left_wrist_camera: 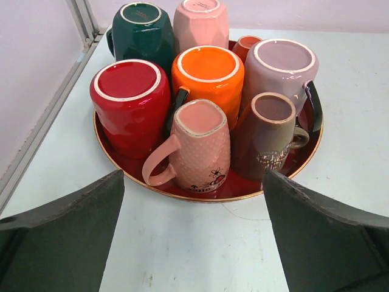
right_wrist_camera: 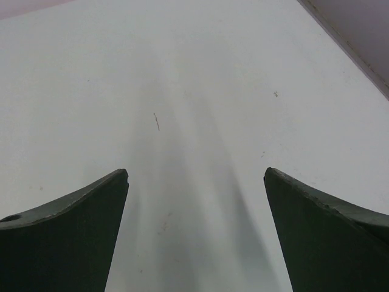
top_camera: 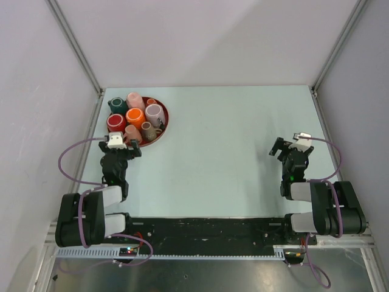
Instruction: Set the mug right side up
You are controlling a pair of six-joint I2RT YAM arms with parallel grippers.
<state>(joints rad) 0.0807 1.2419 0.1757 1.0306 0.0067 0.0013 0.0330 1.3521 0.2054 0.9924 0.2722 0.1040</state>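
Next, my left gripper swings outward and to its right in the top view and turns to straddle the lavender mug's handle (top_camera: 161, 123) (left_wrist_camera: 314, 104), which faces open table.
A round red tray (left_wrist_camera: 213, 196) at the table's far left holds several mugs standing bottom up. Nearest to me are a pink textured mug (left_wrist_camera: 200, 146) with its handle to the left and a brown mug (left_wrist_camera: 270, 131). Behind them stand a red mug (left_wrist_camera: 129, 106), an orange mug (left_wrist_camera: 208, 76), a lavender mug (left_wrist_camera: 282, 67), a dark green mug (left_wrist_camera: 143, 33) and a pale pink mug (left_wrist_camera: 200, 24). My left gripper (top_camera: 129, 148) is open just short of the tray's near rim, touching nothing. My right gripper (right_wrist_camera: 196, 173) is open over bare table, far from the tray (top_camera: 165, 125).
A small orange cup (left_wrist_camera: 246, 42) peeks out at the back of the tray. Metal frame posts (top_camera: 73, 42) and white walls close off the table's left, right and back. The right gripper (top_camera: 287, 148) is near the table's right edge.
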